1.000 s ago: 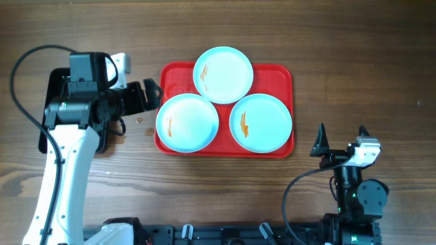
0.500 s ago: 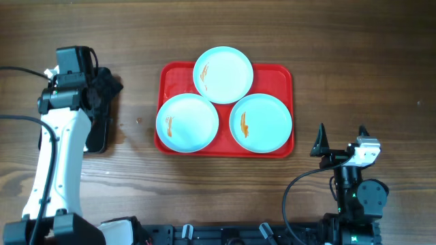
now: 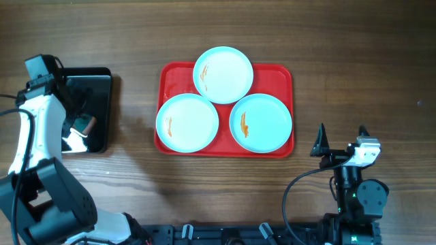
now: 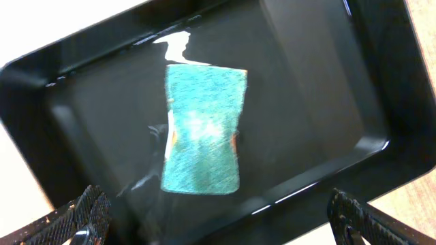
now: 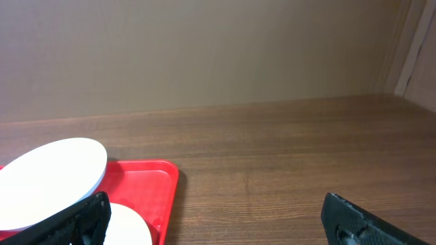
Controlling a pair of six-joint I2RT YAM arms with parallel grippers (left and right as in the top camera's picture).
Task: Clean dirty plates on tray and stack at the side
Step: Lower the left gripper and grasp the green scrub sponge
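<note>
My left gripper is above the teal sponge's lower end (image 3: 82,125) (image 4: 200,175), so it will move down with its open fingers astride the long sides.
Three pale mint-blue plates lie on the red tray (image 3: 286,76): one at the back (image 3: 223,75), one front left (image 3: 187,122), one front right (image 3: 261,122), each with an orange-brown smear. My left gripper (image 4: 221,228) is open and empty above the near rim of a black tray (image 4: 354,82), far left of the plates. My right gripper (image 3: 340,138) is open and empty, to the right of the red tray's front corner. In the right wrist view (image 5: 218,228) it looks past a plate (image 5: 51,180) and the red tray (image 5: 146,184).
The glossy black tray (image 3: 102,82) stands left of the red tray and holds a teal sponge (image 4: 203,129), which also shows from overhead (image 3: 85,124). My left arm (image 3: 42,102) lies along the black tray's left edge. Bare wooden table surrounds both trays.
My left arm has swung left, away from the red tray's left edge to over the black tray, uncovering the tray and sponge. The right arm and plates have not moved.
</note>
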